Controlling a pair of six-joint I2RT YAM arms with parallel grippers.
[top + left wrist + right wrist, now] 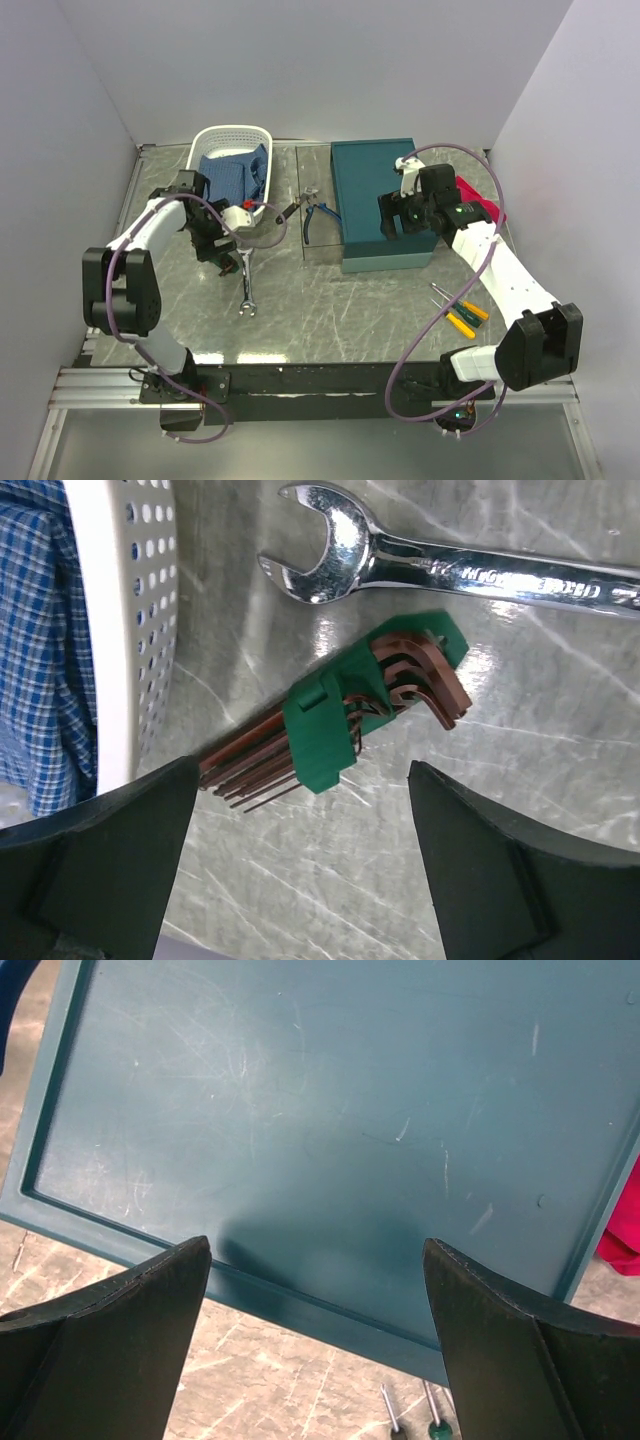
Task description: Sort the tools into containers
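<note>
Next, my left gripper lowers, turns its open fingers to straddle the green holder's long sides and closes, since the holder lies below, slanted across them.
My left gripper (222, 255) is open, low over the table beside the white basket. In the left wrist view its jaws (300, 865) stand wide apart just short of a set of hex keys in a green holder (360, 705). The silver spanner (440, 565) lies beyond it and also shows in the top view (247, 285). My right gripper (395, 215) is open and empty above the closed teal box (375, 175), over the lid's near edge (330, 1110). Blue-handled pliers (320, 215) and a dark-handled tool (290, 210) lie left of the box. The screwdrivers (460, 310) lie near the right arm.
The white perforated basket (232, 140) at the back left holds a blue checked cloth (235, 170); its wall (130, 630) is close to my left gripper. A red cloth (482, 203) lies right of the box. Grey walls enclose the table.
</note>
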